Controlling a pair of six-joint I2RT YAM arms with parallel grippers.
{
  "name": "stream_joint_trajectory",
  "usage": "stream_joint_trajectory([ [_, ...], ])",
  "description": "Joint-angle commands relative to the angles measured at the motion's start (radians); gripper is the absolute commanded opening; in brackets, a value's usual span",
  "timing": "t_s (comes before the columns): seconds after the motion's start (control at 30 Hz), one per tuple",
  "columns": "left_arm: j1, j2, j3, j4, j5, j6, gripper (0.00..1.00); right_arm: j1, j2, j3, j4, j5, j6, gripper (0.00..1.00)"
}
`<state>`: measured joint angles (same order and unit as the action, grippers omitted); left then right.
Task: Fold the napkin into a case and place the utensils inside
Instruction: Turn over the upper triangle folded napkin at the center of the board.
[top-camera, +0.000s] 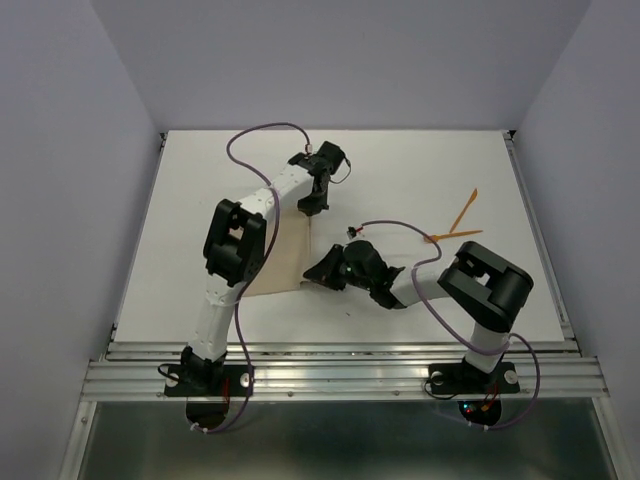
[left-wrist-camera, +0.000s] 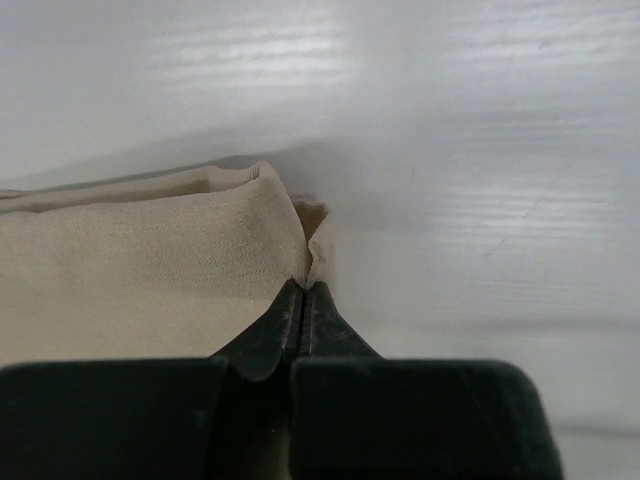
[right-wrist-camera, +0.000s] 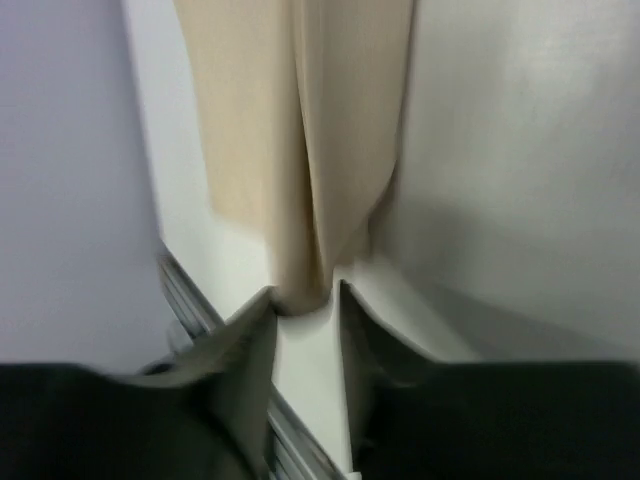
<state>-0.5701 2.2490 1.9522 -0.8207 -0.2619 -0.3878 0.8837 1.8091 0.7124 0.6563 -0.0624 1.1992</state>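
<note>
The left gripper pulls the napkin's far corner toward the utensils next and lets go of it, since the bare tabletop lies to the right of my left gripper in the top view.
The tan napkin (top-camera: 288, 258) lies folded left of the table's middle, partly hidden under my left arm. My left gripper (top-camera: 312, 203) is at its far right corner. In the left wrist view that gripper (left-wrist-camera: 303, 285) is shut on the bunched corner of the napkin (left-wrist-camera: 150, 260). My right gripper (top-camera: 315, 272) is at the near right corner. In the right wrist view it (right-wrist-camera: 305, 290) stands open, and the napkin's (right-wrist-camera: 300, 150) pointed corner sits loose at the fingertips, touching the left one. Two orange utensils (top-camera: 457, 220) lie crossed at the right, away from both grippers.
A metal rail (top-camera: 340, 360) runs along the near table edge and shows close under the right gripper (right-wrist-camera: 190, 310). Purple cables (top-camera: 250, 140) loop over both arms. Grey walls close in the table on three sides.
</note>
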Motion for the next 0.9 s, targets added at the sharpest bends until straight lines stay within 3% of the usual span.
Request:
stream_joint_trajectory([
  [0.0,0.046,-0.091,0.024,0.505,-0.161,-0.003,0.00,0.087,-0.074,-0.045,-0.262,-0.256,-0.068,0.45],
  [0.1,0.042,-0.109,-0.004,0.509,-0.163,0.006,0.00,0.064,-0.146,-0.031,-0.374,-0.159,-0.128,0.45],
  [0.3,0.039,-0.124,-0.033,0.523,-0.151,0.030,0.00,-0.040,-0.215,-0.050,-0.400,-0.148,-0.176,0.45],
  [0.63,0.030,-0.049,0.057,0.511,-0.109,0.059,0.00,-0.190,-0.306,-0.014,-0.517,-0.067,-0.240,0.36],
  [0.73,0.027,-0.023,0.097,0.500,-0.093,0.069,0.00,-0.262,-0.306,0.001,-0.555,-0.044,-0.268,0.26],
  [0.87,0.015,0.021,0.149,0.480,-0.069,0.093,0.00,-0.348,-0.277,0.067,-0.609,-0.034,-0.340,0.05],
])
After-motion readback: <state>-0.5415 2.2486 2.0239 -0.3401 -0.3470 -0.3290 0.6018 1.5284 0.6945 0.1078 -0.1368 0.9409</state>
